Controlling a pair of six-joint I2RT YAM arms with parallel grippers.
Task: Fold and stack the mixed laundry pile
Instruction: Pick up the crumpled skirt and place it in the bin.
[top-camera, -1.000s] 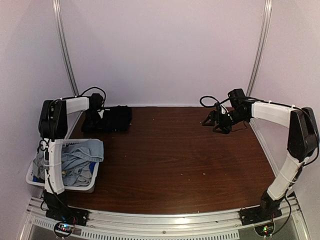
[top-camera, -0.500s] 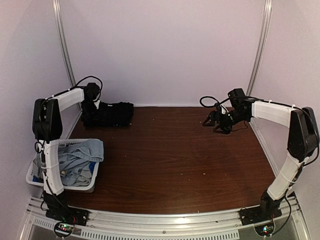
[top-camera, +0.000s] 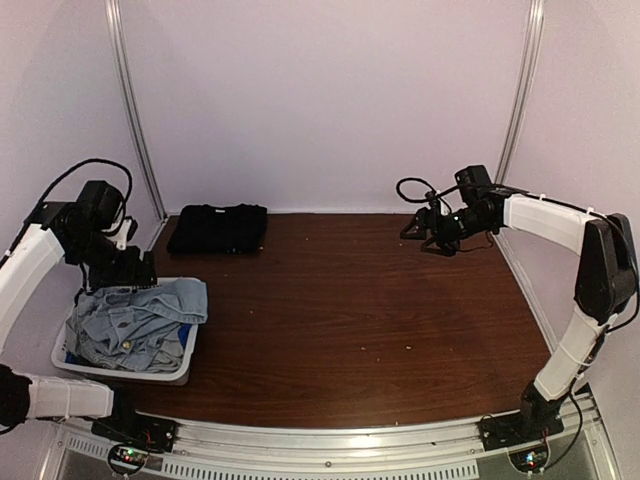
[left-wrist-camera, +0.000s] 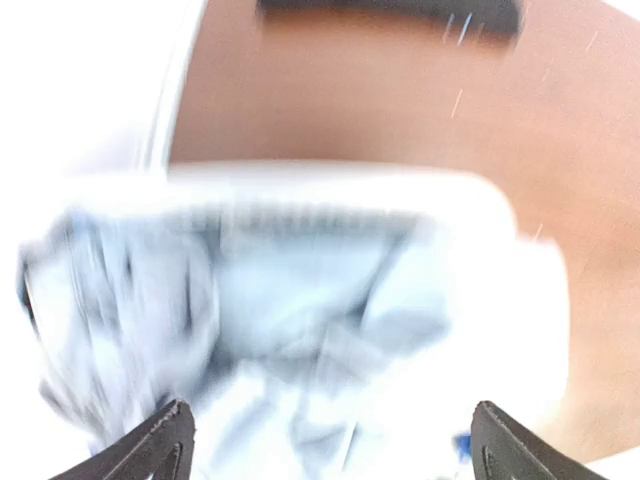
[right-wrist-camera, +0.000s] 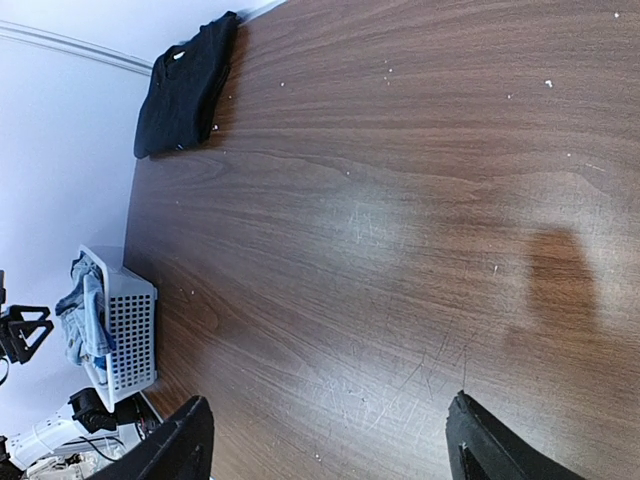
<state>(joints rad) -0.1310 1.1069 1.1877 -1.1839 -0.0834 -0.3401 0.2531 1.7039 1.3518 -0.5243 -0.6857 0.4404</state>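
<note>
I need to lower my left gripper back from the basket's far edge onto the light-blue denim's middle folds and close next, as the denim lies uncovered in the basket.
A black folded shirt lies flat at the table's far left; it also shows in the right wrist view. Light-blue denim laundry fills the white basket at the near left, blurred in the left wrist view. My left gripper is open and empty, hanging just above the basket's far edge; in its own view the left gripper straddles the denim below. My right gripper is open and empty above the bare table at the far right, also seen in its own view.
The brown wooden table is bordered by white walls, with metal posts at the back corners. The basket also shows in the right wrist view. A bright-blue scrap peeks out beside the denim.
My left arm has swung from the black shirt at the far left back to above the basket. The shirt stays folded on the table. My right gripper shifted slightly.
</note>
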